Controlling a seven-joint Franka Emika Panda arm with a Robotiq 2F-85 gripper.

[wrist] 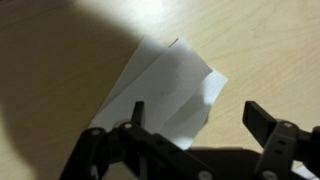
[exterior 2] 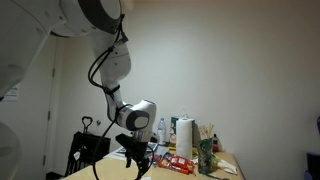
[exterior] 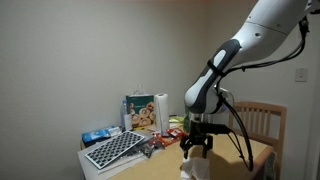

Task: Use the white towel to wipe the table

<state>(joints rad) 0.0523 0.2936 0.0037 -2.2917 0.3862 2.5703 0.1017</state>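
The fold is below my gripper, between the spread fingers. I should next move my gripper down onto the towel's middle fold (exterior: 195,167) (wrist: 187,110), with a finger on each side, and close.
A folded white towel (wrist: 160,90) lies flat on the light wooden table (wrist: 60,60) in the wrist view. My gripper (wrist: 200,118) hangs just above it with both black fingers spread apart and nothing between them; one finger is over the towel, the other over bare wood. In both exterior views the gripper (exterior: 196,146) (exterior 2: 138,160) points down over the table. A bit of the towel (exterior: 197,170) shows under it at the frame's lower edge.
A checkerboard (exterior: 114,150), boxes, a paper roll (exterior: 161,112) and small packets crowd the table's far side. A wooden chair (exterior: 262,120) stands behind. A black folding object (exterior 2: 88,150) sits near the arm; bottles and a cup of sticks (exterior 2: 206,155) stand nearby.
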